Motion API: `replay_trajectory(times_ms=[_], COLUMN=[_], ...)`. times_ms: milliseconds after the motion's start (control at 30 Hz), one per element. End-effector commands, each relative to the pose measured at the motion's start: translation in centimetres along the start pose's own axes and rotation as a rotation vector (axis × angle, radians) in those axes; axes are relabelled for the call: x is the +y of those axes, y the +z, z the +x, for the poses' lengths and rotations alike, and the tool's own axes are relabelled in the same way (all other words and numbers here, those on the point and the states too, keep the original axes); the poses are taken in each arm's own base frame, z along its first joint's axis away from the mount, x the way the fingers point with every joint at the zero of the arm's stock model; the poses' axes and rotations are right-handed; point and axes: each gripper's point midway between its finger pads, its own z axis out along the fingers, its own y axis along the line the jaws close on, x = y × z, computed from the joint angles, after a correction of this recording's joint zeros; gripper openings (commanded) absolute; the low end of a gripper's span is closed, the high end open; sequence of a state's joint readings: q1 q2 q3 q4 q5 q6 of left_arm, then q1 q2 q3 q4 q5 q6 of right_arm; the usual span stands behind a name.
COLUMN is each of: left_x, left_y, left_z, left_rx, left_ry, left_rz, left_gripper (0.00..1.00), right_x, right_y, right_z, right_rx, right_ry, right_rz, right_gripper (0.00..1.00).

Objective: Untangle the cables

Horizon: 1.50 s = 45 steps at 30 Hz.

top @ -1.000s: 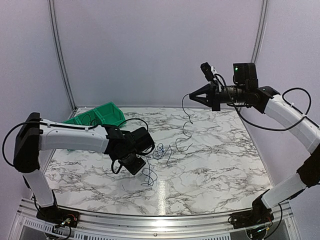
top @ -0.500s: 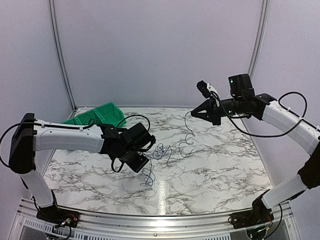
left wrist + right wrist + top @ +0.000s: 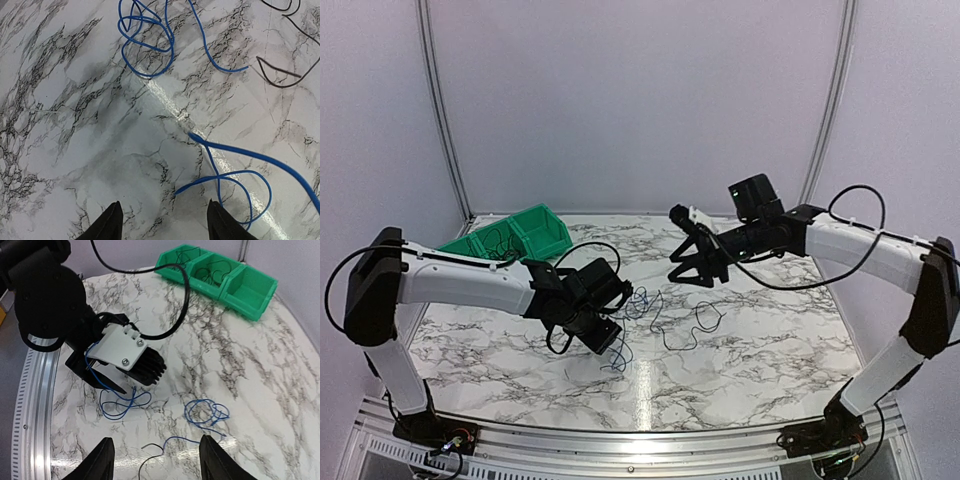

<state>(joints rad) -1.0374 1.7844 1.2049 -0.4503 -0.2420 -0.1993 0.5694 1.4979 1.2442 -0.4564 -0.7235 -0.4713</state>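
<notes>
I will next move my right gripper to the left in the top view, onto the piece of blue cable (image 3: 92, 372) below my left gripper's white plate, because it hangs draped across that gripper.
The cables lie loose on the marble table. A blue coil (image 3: 638, 303) (image 3: 207, 412) (image 3: 145, 45) sits mid-table, with a thin black strand (image 3: 685, 330) (image 3: 280, 75) to its right. More blue loops (image 3: 617, 352) (image 3: 240, 185) (image 3: 120, 402) lie under my left gripper (image 3: 608, 340) (image 3: 165, 205), which hovers low and open, nothing between its fingers. In the right wrist view a blue strand runs across the left gripper's body. My right gripper (image 3: 688, 280) (image 3: 155, 440) hangs open above the coil and the black strand's end (image 3: 150, 447), holding nothing.
A green three-compartment bin (image 3: 520, 232) (image 3: 250, 295) stands at the table's back left, with thin wires in its compartments. The left arm's thicker black cable (image 3: 185, 300) arcs over the table. A metal rail (image 3: 640, 440) runs along the near edge.
My right gripper came down and to the left and opened. The black strand that hung from it now lies on the table. The left gripper edged slightly right.
</notes>
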Motion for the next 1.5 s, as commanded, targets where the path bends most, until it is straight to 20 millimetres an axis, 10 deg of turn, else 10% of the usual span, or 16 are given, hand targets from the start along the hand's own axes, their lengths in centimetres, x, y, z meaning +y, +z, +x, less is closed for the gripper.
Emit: replay_trajectory(times_ms=[0,600,933,1167,1467], left_x=[-0.4,-1.2,-1.6,-1.4,-1.4], left_y=[-0.6,-1.3,-1.3,-1.1,0.9], left_z=[-1.1,-2.4,-2.5,-1.9,1.5], left_rx=[-0.067,-0.167,-0.169,-0.159,-0.074], left_ry=[-0.077,-0.223,-0.226,-0.228,-0.212], left_rz=[0.059,0.228,0.251,0.242,0.224], left_gripper=[0.59,0.59,0.58,0.58,0.58], right_x=[1.8,4.3,5.7,5.9,1.0], right_y=[4.7,12.1,13.5,12.5,7.3], right_z=[1.9,3.7,3.8,3.0,-0.8], right_rx=[0.037,0.052,0.049,0.031,-0.070], right_ry=[0.044,-0.040,-0.071,-0.108,-0.086], right_rz=[-0.125,-0.185,-0.229,-0.215,-0.026], right_gripper=[0.58,0.58,0.30,0.00,0.00])
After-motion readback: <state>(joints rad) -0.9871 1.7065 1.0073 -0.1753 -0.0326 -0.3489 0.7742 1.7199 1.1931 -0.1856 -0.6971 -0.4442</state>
